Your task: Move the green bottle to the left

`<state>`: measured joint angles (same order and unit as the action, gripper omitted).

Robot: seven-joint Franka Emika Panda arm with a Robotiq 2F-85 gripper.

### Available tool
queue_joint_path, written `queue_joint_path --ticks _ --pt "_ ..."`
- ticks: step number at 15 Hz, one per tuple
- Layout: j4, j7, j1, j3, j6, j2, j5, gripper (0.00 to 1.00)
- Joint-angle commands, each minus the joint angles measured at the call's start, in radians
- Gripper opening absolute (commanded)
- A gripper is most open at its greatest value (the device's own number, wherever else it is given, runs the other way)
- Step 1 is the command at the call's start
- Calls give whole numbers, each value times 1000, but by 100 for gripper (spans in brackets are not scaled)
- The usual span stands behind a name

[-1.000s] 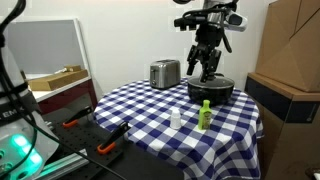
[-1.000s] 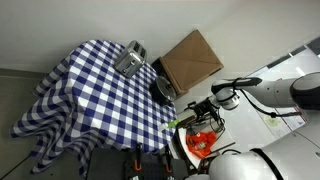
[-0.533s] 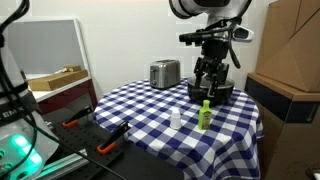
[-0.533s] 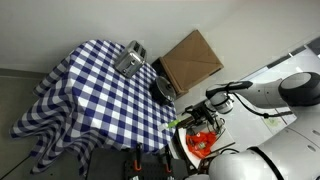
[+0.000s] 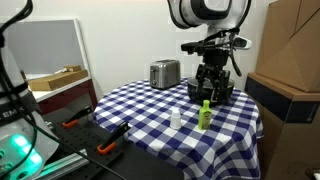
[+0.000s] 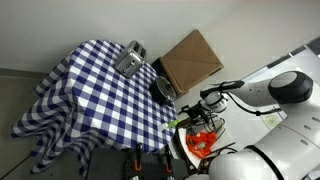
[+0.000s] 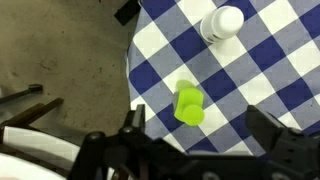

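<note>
The gripper lowers with its fingers open until they are on either side of the green bottle's upper part (image 5: pixel 206 106) (image 7: pixel 190 107) next, then closes, because the bottle's cap still stands below the fingers.
The green bottle (image 5: pixel 205 114) stands upright near the front edge of the blue-and-white checked table (image 5: pixel 150 105). In the wrist view the green bottle (image 7: pixel 189 104) shows from above, cap up, between my two fingers and a little ahead of them. My gripper (image 7: pixel 200 120) is open and empty, with both fingers above and behind the bottle and touching nothing. In an exterior view my gripper (image 5: pixel 213 92) hangs just above and behind the bottle. In an exterior view the bottle is only a small green streak (image 6: pixel 177 122) at the table's edge.
A small white bottle (image 5: pixel 176 119) stands close beside the green one and also shows in the wrist view (image 7: pixel 221 23). A silver toaster (image 5: pixel 164 73) and a black round appliance (image 5: pixel 212 90) sit at the back. A cardboard box (image 5: pixel 290 60) stands beside the table.
My arm has come down a little toward the green bottle. The bottles have not moved.
</note>
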<state>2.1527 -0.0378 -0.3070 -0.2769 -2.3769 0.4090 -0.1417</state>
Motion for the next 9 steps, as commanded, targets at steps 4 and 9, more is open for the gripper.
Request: queue_joint_path --ticks 4,9 --pt "-66 -21 7 10 -12 83 30 100" --pt "-95 -24 13 18 -6 129 45 100"
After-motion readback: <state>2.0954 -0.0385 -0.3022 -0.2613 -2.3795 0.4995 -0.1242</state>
